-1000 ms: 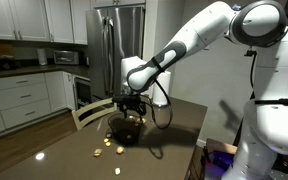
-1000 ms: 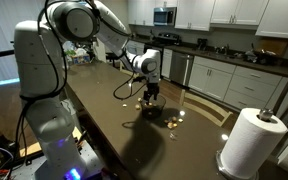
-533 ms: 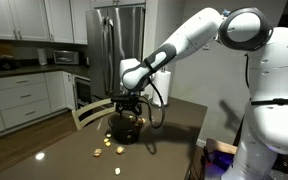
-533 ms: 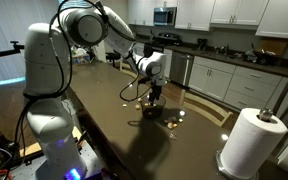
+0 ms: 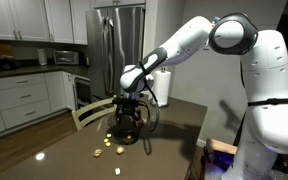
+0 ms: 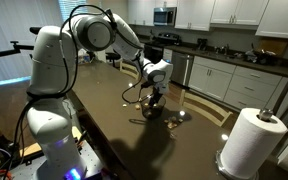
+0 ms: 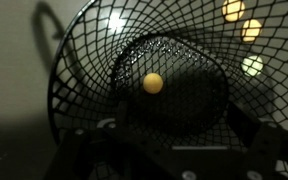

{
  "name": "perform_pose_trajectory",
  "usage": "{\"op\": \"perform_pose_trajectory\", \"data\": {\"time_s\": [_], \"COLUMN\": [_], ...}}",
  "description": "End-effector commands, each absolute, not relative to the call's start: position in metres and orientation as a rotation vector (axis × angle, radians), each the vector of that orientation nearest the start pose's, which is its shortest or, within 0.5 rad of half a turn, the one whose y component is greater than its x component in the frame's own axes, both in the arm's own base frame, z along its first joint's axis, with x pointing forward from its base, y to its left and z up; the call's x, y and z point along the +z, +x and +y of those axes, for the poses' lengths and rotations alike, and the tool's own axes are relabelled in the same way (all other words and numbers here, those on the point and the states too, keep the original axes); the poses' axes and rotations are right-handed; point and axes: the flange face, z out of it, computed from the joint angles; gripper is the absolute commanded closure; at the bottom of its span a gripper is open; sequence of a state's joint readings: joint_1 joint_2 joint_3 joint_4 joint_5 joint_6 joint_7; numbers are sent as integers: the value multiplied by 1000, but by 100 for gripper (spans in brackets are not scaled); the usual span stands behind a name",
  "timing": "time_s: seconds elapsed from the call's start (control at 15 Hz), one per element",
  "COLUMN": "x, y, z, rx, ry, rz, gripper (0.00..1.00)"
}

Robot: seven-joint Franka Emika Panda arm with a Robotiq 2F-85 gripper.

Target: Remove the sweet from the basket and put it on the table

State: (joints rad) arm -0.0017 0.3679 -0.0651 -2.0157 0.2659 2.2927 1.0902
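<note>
My gripper needs to go down through the basket's opening and shift until its fingers straddle the orange sweet on the basket's bottom, before grabbing it.
The dark wire basket [image 5: 124, 129] stands on the glossy dark brown table [image 5: 174, 125], and also shows in an exterior view [image 6: 150, 112]. In the wrist view its mesh [image 7: 79, 60] fills the frame, with one round orange sweet [image 7: 153, 83] lying on its bottom. My gripper [image 5: 130, 107] hangs straight over the basket's mouth, just above the rim, and also shows in an exterior view [image 6: 154, 97]. In the wrist view the dark fingers [image 7: 169, 150] sit spread at the lower edge, open and empty, with the sweet beyond them.
Several small yellow sweets [image 5: 106, 150] lie on the table beside the basket, also in an exterior view [image 6: 174, 120]. A paper towel roll [image 6: 250, 141] stands at a table corner. A chair back [image 5: 84, 112] is at the table edge. Kitchen counters and a fridge [image 5: 119, 40] stand behind.
The arm has leaned further over the table and the gripper has come down a little closer to the basket's mouth. The basket and sweets have not moved.
</note>
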Motion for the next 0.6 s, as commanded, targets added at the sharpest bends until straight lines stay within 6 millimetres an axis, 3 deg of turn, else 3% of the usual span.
{"op": "perform_pose_trajectory", "data": {"time_s": [0.0, 0.53], "x": [248, 217], "y": [596, 584], "z": [-35, -23], "rx": [303, 353], "ry": [-2337, -2319], "rz": [1838, 1866], "gripper": [0, 0]}}
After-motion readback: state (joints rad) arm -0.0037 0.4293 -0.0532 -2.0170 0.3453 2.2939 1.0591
